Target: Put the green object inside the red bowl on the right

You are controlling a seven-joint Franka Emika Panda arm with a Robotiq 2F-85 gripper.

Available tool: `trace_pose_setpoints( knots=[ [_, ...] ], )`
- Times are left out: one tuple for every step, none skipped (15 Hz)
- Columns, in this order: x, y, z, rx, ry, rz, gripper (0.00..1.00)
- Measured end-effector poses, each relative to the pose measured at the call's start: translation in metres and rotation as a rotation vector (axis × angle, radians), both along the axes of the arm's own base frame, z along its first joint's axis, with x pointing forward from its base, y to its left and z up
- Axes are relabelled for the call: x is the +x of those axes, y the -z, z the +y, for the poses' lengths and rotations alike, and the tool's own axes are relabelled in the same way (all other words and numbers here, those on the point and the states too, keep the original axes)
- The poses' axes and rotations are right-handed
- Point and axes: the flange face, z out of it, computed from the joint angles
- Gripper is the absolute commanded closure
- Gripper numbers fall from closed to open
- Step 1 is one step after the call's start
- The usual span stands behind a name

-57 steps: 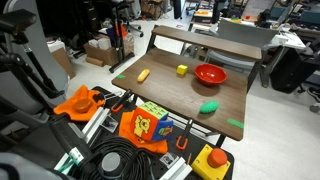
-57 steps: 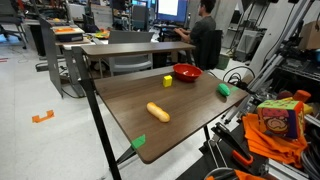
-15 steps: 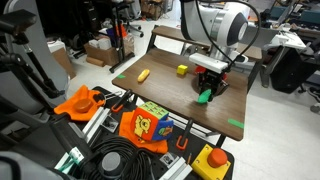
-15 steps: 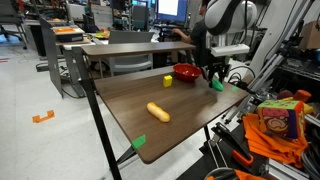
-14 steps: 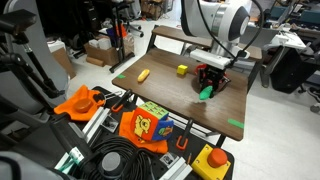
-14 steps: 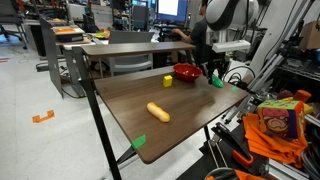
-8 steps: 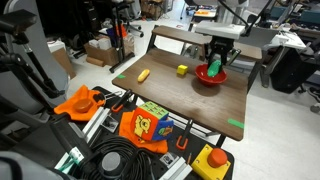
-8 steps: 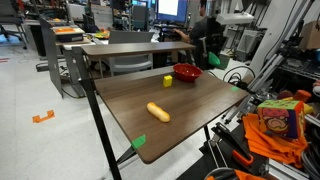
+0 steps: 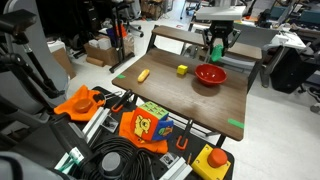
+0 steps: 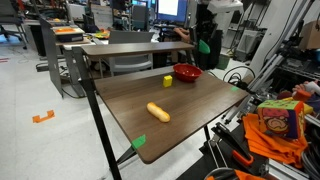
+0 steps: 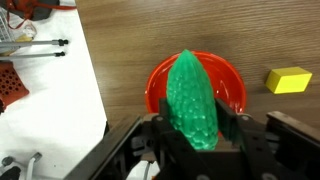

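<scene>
My gripper needs to go down next, moving gently toward the yellow block's side, and let go of the green object inside the red bowl's rim point(image 9: 210, 75), because the object is hanging high above the red bowl.
The green object point(image 11: 192, 98) is a bumpy bright green lump held between the two black fingers of my gripper point(image 11: 193, 128), which is shut on it. Below it in the wrist view lies the red bowl point(image 11: 230, 78), its rim showing on both sides of the lump. In both exterior views the gripper point(image 9: 215, 48) point(image 10: 204, 46) hangs high above the table with the green object point(image 9: 215, 47) point(image 10: 204, 46) in it. The red bowl point(image 9: 210, 75) point(image 10: 186, 72) stands on the brown table below and holds nothing that I can see.
A yellow block point(image 9: 182, 70) point(image 10: 168, 81) point(image 11: 288, 80) sits beside the bowl. A yellow oblong piece point(image 9: 143, 75) point(image 10: 158, 111) lies further along the table point(image 9: 170, 95). Green tape patches point(image 9: 235, 123) mark the corners. Cables, toys and a yellow box crowd the black worktop nearby.
The gripper has risen from table height with the green object in it and moved over the red bowl. It now hangs well above the bowl.
</scene>
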Motion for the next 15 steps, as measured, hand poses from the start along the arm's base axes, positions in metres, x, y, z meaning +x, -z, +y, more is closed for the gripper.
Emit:
trace_pose_setpoints(
  knots=[
    [0.006, 0.002, 0.003, -0.009, -0.012, -0.004, 0.77],
    [0.012, 0.005, 0.006, -0.016, -0.022, -0.007, 0.77],
    [0.018, 0.009, 0.008, -0.023, -0.03, -0.009, 0.77],
    [0.024, 0.014, 0.01, -0.028, -0.037, -0.01, 0.77],
    [0.03, 0.021, 0.012, -0.032, -0.042, -0.011, 0.77],
    [0.036, 0.028, 0.013, -0.035, -0.045, -0.009, 0.77],
    [0.041, 0.036, 0.014, -0.037, -0.047, -0.007, 0.77],
    [0.046, 0.045, 0.014, -0.04, -0.049, -0.003, 0.77],
    [0.05, 0.054, 0.013, -0.044, -0.049, 0.002, 0.77],
    [0.053, 0.064, 0.012, -0.048, -0.049, 0.009, 0.77],
    [0.057, 0.074, 0.011, -0.053, -0.047, 0.02, 0.77],
    [0.059, 0.084, 0.01, -0.057, -0.046, 0.031, 0.77],
    [0.061, 0.094, 0.009, -0.062, -0.045, 0.043, 0.77],
    [0.063, 0.104, 0.008, -0.066, -0.043, 0.058, 0.77],
    [0.064, 0.113, 0.008, -0.069, -0.042, 0.073, 0.77]
  ],
)
